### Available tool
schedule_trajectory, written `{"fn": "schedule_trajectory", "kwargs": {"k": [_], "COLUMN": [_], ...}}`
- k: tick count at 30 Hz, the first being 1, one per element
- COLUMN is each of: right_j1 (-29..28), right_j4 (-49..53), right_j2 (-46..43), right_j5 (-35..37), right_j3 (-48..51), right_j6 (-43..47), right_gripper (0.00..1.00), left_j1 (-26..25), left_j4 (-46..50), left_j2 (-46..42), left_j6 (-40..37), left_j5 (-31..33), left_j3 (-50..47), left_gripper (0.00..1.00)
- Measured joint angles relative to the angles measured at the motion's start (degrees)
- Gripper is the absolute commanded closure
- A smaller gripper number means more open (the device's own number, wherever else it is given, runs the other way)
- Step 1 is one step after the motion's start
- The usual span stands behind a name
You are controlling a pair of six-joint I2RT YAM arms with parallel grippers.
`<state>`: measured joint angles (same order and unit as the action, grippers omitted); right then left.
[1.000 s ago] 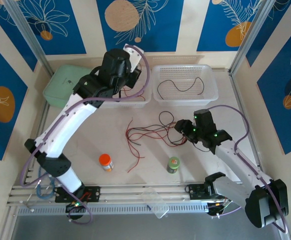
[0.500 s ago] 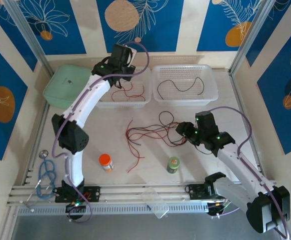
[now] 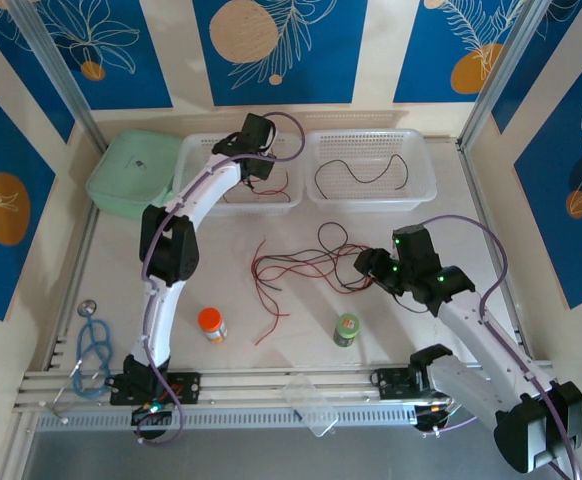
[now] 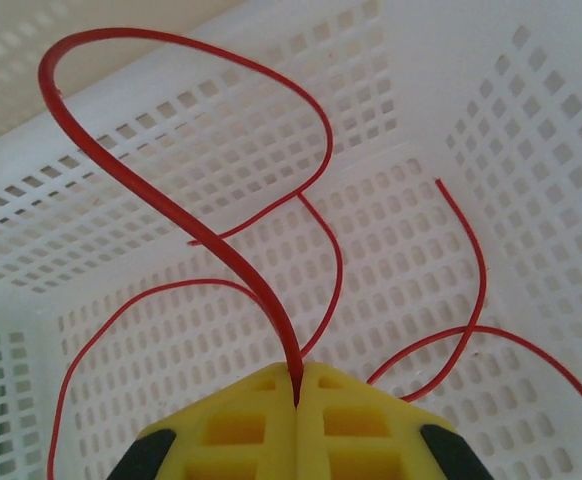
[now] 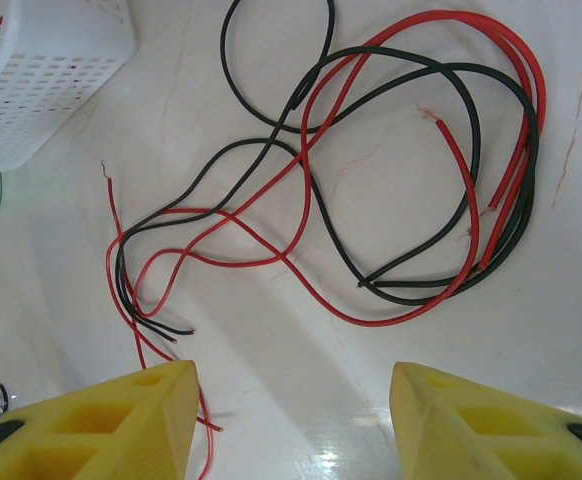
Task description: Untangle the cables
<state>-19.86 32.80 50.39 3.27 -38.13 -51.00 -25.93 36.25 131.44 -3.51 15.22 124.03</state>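
The red cable comes loose next as my left gripper stays over the basket's bottom where more red cable lies, then opens its yellow fingers.
In the left wrist view my left gripper (image 4: 297, 372) is shut on a red cable (image 4: 274, 318) that arches up from its yellow fingertips inside the left white basket (image 4: 441, 90). More red cable (image 4: 340, 284) lies on the basket floor. From above, the left gripper (image 3: 263, 168) reaches into that basket (image 3: 193, 205). A tangle of red and black cables (image 3: 301, 265) lies mid-table. My right gripper (image 3: 368, 268) stands open at its right side. In the right wrist view, the right gripper (image 5: 291, 400) hovers near the tangle (image 5: 307, 190), with nothing between the fingers.
The right white basket (image 3: 421, 190) holds one black cable (image 3: 361, 178). A green lid (image 3: 131, 175) sits at the back left. An orange-capped bottle (image 3: 211, 323) and a green bottle (image 3: 346, 328) stand in front. Blue looped tubing (image 3: 93, 345) lies near the left base.
My left arm has stretched forward and lowered its gripper, with the red cable, deeper into the left basket. The right arm has shifted only slightly and stays open.
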Motion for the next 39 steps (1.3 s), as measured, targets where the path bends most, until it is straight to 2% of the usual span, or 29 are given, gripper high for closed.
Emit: {"fn": "schedule_trajectory", "kwargs": {"k": [7, 9, 10, 15, 19, 28, 35, 39], "right_j1": [0.0, 0.0, 0.0, -0.3, -1.2, -6.7, -10.7, -12.1], "right_j4": [0.1, 0.1, 0.1, 0.1, 0.1, 2.8, 5.7, 6.6], "right_j2": [0.0, 0.1, 0.1, 0.9, 2.0, 8.5, 21.6, 29.7], "right_j5": [0.0, 0.0, 0.0, 0.3, 0.6, 5.2, 8.8, 10.5], "right_j3": [0.0, 0.0, 0.0, 0.0, 0.0, -5.5, -13.2, -16.9], "right_j6": [0.0, 0.0, 0.0, 0.2, 0.3, 1.1, 2.0, 3.1], "right_gripper": [0.46, 0.46, 0.46, 0.46, 0.46, 0.45, 0.45, 0.46], "left_j1": [0.0, 0.0, 0.0, 0.0, 0.0, 0.0, 0.0, 0.0], "left_j4": [-3.1, -3.9, -4.3, -5.8, -6.0, -6.7, -5.8, -5.6], "left_j2": [0.0, -0.1, -0.2, -3.2, -6.4, -17.9, -27.5, -34.2], "left_j6": [0.4, 1.0, 1.4, 3.5, 4.0, 4.7, 5.0, 6.2], "left_j5": [-2.4, -3.3, -3.5, -5.2, -6.3, -8.7, -9.9, -11.1], "left_j3": [-5.8, -8.1, -9.2, -16.2, -17.0, -17.0, -17.5, -22.7], "left_gripper": [1.0, 0.97, 0.94, 0.58, 0.48, 0.33, 0.32, 0.31]}}
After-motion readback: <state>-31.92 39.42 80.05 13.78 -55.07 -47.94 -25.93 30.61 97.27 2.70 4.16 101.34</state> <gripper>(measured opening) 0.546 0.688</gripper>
